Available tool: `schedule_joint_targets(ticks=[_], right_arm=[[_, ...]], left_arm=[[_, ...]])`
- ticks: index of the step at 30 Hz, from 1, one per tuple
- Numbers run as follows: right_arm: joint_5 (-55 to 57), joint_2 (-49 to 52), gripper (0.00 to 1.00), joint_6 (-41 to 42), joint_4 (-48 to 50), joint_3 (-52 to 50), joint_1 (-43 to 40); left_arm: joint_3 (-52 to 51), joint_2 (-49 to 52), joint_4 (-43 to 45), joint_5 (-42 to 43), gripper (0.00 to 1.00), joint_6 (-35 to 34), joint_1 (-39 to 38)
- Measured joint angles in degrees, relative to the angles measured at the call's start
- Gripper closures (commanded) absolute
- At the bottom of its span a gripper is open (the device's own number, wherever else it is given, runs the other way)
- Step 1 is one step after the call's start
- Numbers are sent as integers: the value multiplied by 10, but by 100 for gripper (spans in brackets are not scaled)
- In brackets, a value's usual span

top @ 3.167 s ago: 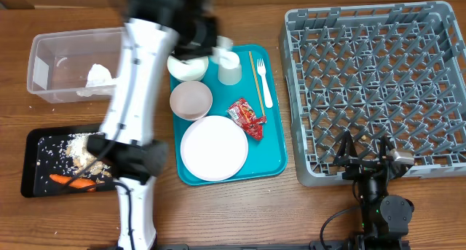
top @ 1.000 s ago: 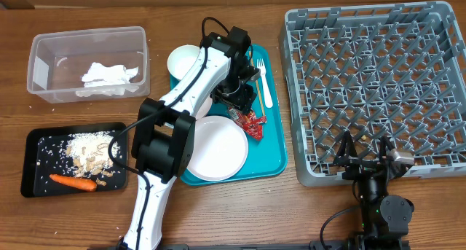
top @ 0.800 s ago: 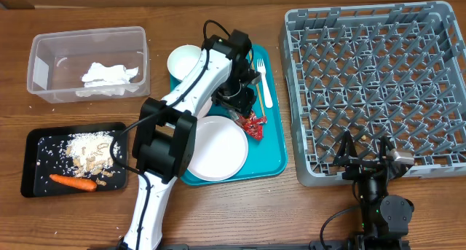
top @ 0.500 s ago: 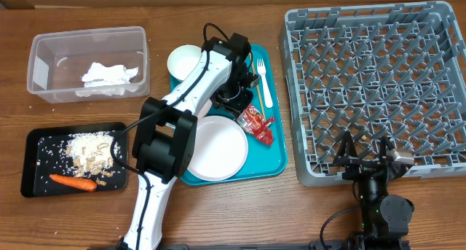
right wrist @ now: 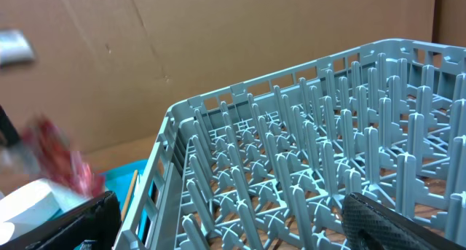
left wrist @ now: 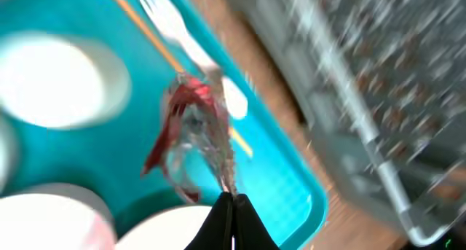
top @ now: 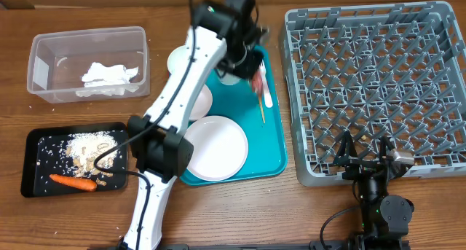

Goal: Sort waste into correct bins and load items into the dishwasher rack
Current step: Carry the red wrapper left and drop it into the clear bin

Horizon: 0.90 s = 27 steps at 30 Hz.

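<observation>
The clear tub to the left in the overhead view already has the napkin (top: 109, 75) in it, so next the robot needs to swing its left gripper over its empty end (top: 61, 66) and let go of the wrapper.
My left gripper (top: 253, 69) is shut on the red wrapper (top: 258, 81) and holds it in the air over the fork (top: 265, 94) and chopstick (top: 261, 104). In the left wrist view the wrapper (left wrist: 191, 126) hangs from the shut fingertips (left wrist: 233, 203), blurred. The plate (top: 215, 148) and two bowls (top: 183, 60) (top: 199, 102) lie on the teal tray; the cup is partly hidden behind the arm in the top view. The white napkin (top: 109, 75) lies in the clear tub (top: 44, 49). The carrot (top: 73, 182) and food bits (top: 91, 151) lie in the black tray (top: 36, 144). My right gripper (top: 368, 159) is open at the rack's (top: 378, 82) front edge.
The teal tray (top: 277, 155) sits between the bins and the rack. The left arm stretches from the table's front edge across the tray's left half. The right wrist view looks over the rack's pegs (right wrist: 306, 170), with the wrapper (right wrist: 62, 159) blurred at far left.
The left gripper came down on the red wrapper on the teal tray, shut on it, and has lifted it up and toward the far side. The right arm has not moved.
</observation>
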Motion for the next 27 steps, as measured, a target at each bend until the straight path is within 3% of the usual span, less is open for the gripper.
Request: schedule_joint_targets(ticks=[3,8,16,21,25,26,27], right_arm=[[0,0,0,0,0,0,0],[0,0,0,0,0,0,0],[0,0,0,0,0,0,0],[0,0,0,0,0,0,0],[0,0,0,0,0,0,0],[0,0,0,0,0,0,0],[0,0,0,0,0,0,0]], left_arm=[[118,-1,-29,-1,96,-22,43],[197,-2,-72,0,96,-49,161],[210,-2,-81,18,96,-100,326],[210,-2,-85,-15,96,-139,424],[200,-2,-101,-45,96,-149,459],[191,-2,-100,-51,86,-150,462],[177,-2,-99,-58,69,-150,464]])
